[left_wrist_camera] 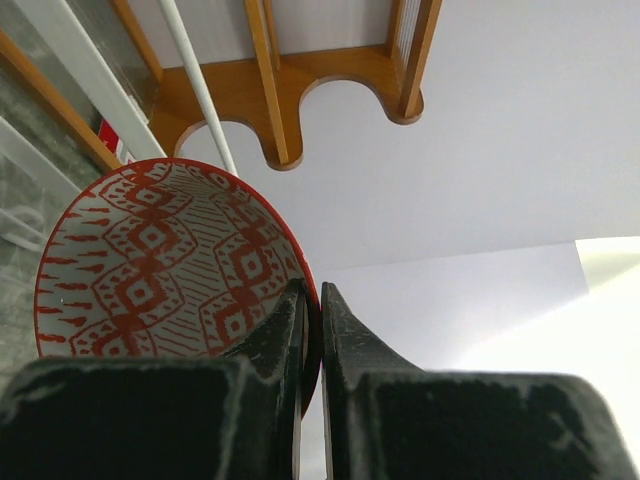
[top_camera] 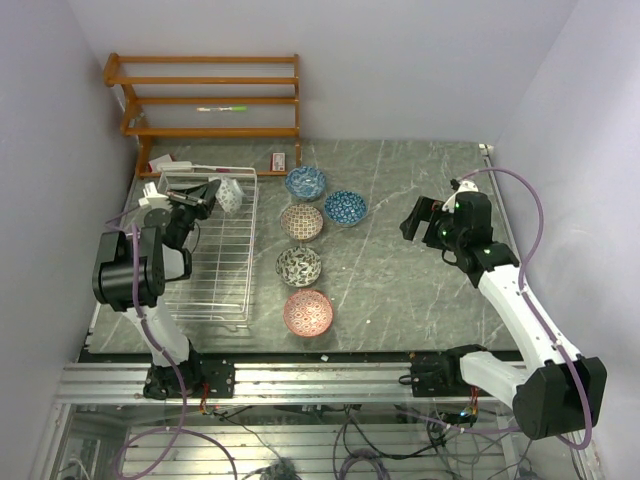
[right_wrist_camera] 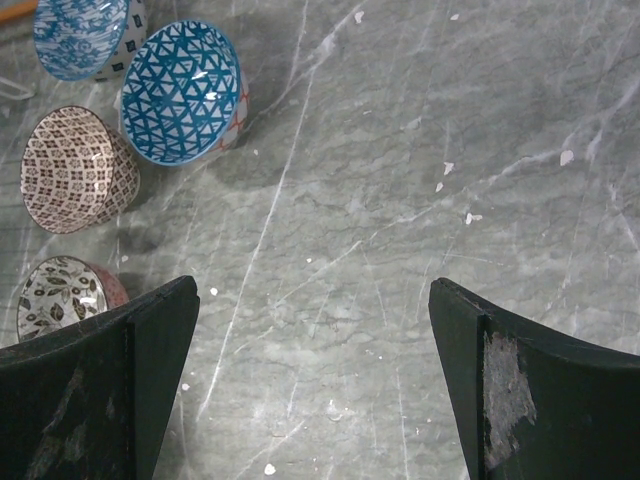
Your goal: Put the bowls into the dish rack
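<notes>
The rack's far corner by the small box is empty, so my left gripper should ease the red-patterned bowl outward and down into it and let go.
My left gripper is shut on the rim of a red-patterned bowl, held tilted over the far end of the white wire dish rack. The left wrist view shows the fingers pinching the red rim of that bowl. Several more bowls sit on the table right of the rack: blue, blue-triangle, brownish, dark grey and pink. My right gripper hangs open over bare table, right of the blue-triangle bowl, with nothing between its fingers.
An orange-brown wooden shelf unit stands against the back wall behind the rack, with a green pen on it. A small red and white box lies at its foot. White walls close in on both sides.
</notes>
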### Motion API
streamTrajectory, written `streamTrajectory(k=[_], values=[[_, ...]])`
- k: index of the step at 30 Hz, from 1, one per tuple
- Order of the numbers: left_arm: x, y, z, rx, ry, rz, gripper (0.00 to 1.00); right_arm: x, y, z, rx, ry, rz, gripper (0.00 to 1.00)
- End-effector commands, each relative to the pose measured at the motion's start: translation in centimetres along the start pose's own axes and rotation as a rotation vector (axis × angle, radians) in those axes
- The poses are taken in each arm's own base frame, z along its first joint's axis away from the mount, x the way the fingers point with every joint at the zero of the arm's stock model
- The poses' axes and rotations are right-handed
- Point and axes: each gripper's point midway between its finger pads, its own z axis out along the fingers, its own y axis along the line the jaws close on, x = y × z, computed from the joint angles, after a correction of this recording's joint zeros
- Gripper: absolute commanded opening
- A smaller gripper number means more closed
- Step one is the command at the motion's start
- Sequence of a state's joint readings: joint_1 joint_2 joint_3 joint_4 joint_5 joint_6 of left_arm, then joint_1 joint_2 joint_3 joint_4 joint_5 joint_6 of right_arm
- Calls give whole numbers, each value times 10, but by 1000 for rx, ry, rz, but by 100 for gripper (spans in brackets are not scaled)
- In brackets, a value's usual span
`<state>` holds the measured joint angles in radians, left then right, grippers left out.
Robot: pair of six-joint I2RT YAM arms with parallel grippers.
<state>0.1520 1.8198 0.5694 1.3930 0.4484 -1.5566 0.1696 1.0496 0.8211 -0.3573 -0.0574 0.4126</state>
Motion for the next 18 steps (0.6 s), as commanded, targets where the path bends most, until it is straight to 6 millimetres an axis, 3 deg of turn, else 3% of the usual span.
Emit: streamTrajectory(k=[1,9,18], values=[[-15,-13,6,79,-37,50,7,-9,3,2,-14,-19,-10,100],[-18,19,6,117,-29,-48,7,-9,3,0,-23,-24,-16,100],[-26,61,1,-125,-43,-12,9,-6,5,1,-33,-15,-18,100]])
